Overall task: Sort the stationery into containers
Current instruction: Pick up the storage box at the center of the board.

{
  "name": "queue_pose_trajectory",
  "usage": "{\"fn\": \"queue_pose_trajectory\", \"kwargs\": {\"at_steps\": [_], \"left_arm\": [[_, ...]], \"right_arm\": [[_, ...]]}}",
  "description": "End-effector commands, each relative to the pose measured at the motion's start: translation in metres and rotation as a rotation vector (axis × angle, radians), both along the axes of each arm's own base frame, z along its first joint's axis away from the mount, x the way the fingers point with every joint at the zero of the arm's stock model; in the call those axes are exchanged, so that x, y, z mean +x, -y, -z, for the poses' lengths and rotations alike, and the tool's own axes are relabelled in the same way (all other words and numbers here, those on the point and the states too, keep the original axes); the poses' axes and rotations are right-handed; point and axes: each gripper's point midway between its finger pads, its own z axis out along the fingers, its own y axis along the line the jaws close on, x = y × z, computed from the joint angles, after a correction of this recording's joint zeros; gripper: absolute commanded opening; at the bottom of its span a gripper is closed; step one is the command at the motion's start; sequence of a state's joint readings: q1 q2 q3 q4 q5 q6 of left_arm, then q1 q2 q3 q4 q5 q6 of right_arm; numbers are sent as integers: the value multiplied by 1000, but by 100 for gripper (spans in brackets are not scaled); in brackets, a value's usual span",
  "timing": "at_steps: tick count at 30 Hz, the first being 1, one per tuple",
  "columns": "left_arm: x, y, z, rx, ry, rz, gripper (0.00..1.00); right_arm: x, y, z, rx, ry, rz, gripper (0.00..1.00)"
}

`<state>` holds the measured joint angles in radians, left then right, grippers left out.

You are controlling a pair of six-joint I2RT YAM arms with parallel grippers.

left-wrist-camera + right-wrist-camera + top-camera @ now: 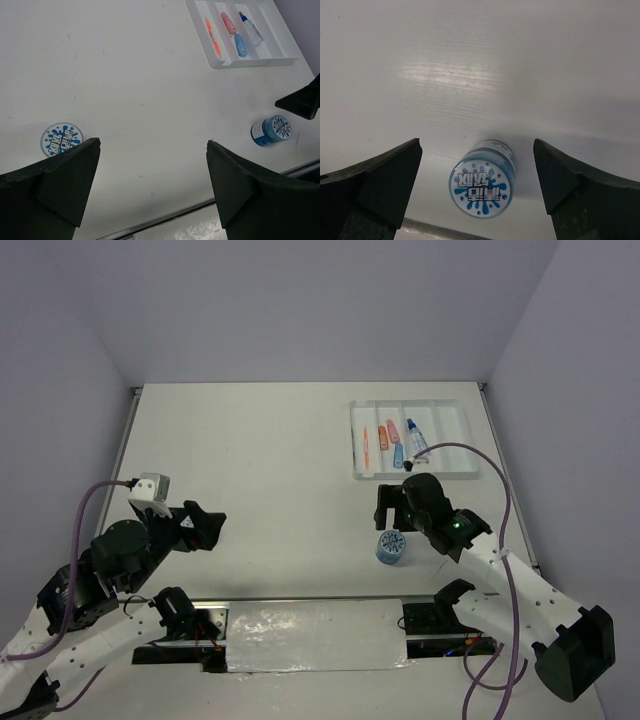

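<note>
I should next move my right gripper down and back over the round top of the blue jar, which is below my open fingers and nearer my base.
The white four-compartment tray lies at the far right. It holds a thin orange pen, pink and orange capsules, a blue capsule and a blue-capped bottle. One blue jar stands on the table just in front of my right gripper. In the right wrist view it sits between and below the open fingers of the right gripper, untouched. My left gripper is open and empty. A second jar lies by its left finger; the top view hides this jar.
A shiny silver strip runs along the near table edge between the arm bases. Grey walls close the back and both sides. The left wrist view also shows the tray, the first jar and a tip of the right gripper.
</note>
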<state>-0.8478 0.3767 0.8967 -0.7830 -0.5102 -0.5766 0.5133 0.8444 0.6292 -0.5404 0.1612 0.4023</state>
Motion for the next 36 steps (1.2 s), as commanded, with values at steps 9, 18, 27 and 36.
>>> {"fn": "queue_pose_trajectory", "kwargs": {"at_steps": [9, 18, 27, 36], "left_arm": [[2, 4, -11, -24, 38, 10, 99], [3, 4, -10, -22, 34, 10, 99], [2, 5, -10, -24, 34, 15, 99], [1, 3, -13, -39, 46, 14, 99]], "right_arm": [[-27, -4, 35, -84, -129, 112, 100], [-48, 2, 53, -165, -220, 140, 99], [-54, 0, 65, -179, -276, 135, 78], [-52, -17, 52, -99, -244, 71, 0]]}}
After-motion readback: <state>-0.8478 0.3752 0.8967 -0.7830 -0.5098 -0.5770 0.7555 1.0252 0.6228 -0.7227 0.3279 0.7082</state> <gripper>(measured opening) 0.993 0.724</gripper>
